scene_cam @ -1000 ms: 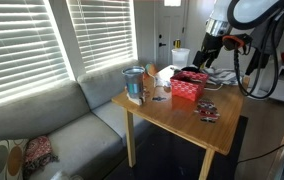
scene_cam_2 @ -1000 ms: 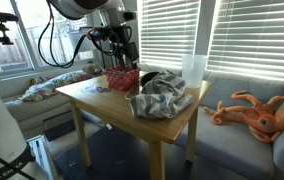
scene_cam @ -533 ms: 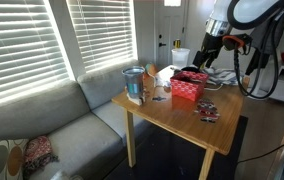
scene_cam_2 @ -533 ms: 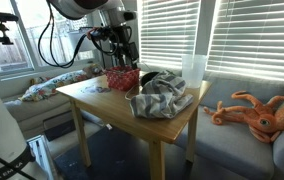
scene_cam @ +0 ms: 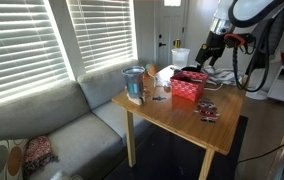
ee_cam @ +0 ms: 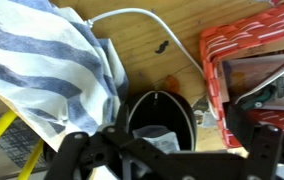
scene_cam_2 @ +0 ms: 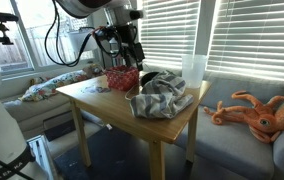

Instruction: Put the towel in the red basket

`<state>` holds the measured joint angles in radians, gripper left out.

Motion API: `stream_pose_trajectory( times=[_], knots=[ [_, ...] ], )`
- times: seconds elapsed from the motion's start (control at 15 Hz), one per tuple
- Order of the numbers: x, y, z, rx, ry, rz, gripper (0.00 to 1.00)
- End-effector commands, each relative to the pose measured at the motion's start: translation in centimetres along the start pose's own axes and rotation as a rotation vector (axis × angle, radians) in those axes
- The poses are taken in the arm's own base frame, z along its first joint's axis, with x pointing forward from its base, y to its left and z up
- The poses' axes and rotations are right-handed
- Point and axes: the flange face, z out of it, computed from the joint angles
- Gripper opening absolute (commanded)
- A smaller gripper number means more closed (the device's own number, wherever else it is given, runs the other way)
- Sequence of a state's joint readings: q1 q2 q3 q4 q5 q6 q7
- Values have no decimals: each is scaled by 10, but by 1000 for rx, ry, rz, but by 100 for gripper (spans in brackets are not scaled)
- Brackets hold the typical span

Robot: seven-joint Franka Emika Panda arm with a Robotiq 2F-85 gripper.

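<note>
My gripper shifts from the red basket to over the towel and lowers onto its bunched folds [ee_cam: 56, 65] next, as the open fingers hang above the black cup.
The striped grey-and-white towel [scene_cam_2: 162, 95] lies bunched on the wooden table [scene_cam_2: 97, 100]. It fills the left of the wrist view [ee_cam: 52, 60]. The red basket [scene_cam: 187, 88] stands on the table with items inside, and it shows in both exterior views [scene_cam_2: 122, 78] and at the right edge of the wrist view [ee_cam: 244, 50]. My gripper [scene_cam: 206, 60] hangs above the table beside the basket, also in an exterior view [scene_cam_2: 122, 60]. In the wrist view its fingers [ee_cam: 167, 155] are spread wide and hold nothing.
A black round cup [ee_cam: 160, 115] sits between towel and basket under the gripper. A white cable [ee_cam: 132, 14] runs behind it. A clear pitcher [scene_cam_2: 193, 70] stands at the table's edge. A grey sofa [scene_cam: 72, 120] and an orange octopus plush [scene_cam_2: 257, 110] are beside the table.
The arm has shifted slightly sideways above the basket. The towel and basket have not moved.
</note>
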<state>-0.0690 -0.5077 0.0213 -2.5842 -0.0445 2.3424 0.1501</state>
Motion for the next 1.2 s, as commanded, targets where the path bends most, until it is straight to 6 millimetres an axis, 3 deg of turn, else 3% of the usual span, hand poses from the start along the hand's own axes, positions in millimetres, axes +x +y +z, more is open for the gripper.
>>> stream_pose_trajectory(
  times=[0.0,0.33,0.6,0.87,1.13],
  knots=[
    [16,48,10,29,0,125,100],
    [20,106,31,3,-61,236,100],
    [16,141,47,-22,-111,295,100],
    [13,160,65,-30,-162,317,100],
    [11,166,83,-34,-211,311,100]
  ],
)
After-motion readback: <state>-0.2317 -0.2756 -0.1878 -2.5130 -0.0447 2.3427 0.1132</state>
